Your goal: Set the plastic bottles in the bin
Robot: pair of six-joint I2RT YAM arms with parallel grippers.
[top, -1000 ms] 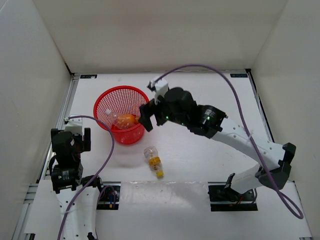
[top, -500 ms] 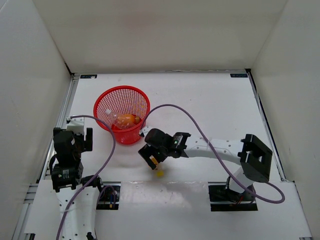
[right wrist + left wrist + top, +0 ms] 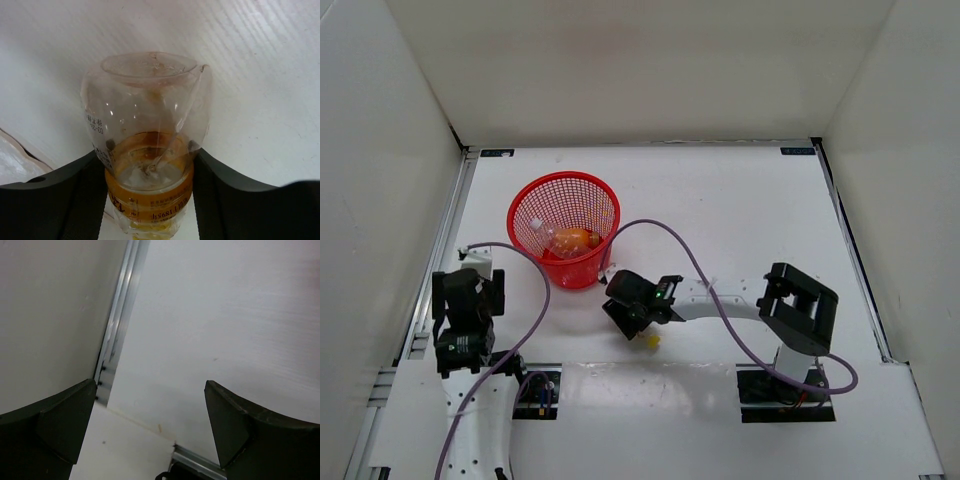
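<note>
The right gripper will next lift outward over the bin's opening (image 3: 566, 208), to its left in the top view, so that it clears the bin's rim, and will release there.
The stubby clear bottle (image 3: 147, 130) with the yellow label lies on the white table near its front edge. My right gripper (image 3: 149, 170) is shut on it, one black finger pressed against each side at the label. From above, the right gripper (image 3: 632, 318) covers most of this bottle and only its yellow cap (image 3: 649, 341) shows. The red mesh bin (image 3: 525, 210) stands at the left of centre. Inside it lie the orange bottle (image 3: 576, 239) and the clear bottle (image 3: 546, 235) with a white cap. My left gripper (image 3: 150, 390) is open over bare table at the front left, holding nothing.
White walls close in the table at the back and both sides. A metal rail (image 3: 117, 325) runs along the left edge next to the left gripper (image 3: 470, 290). A purple cable (image 3: 660, 235) loops above the right arm.
My right arm came down from beside the bin to the stubby bottle near the front edge, and its fingers closed onto it. The left arm drew back slightly.
</note>
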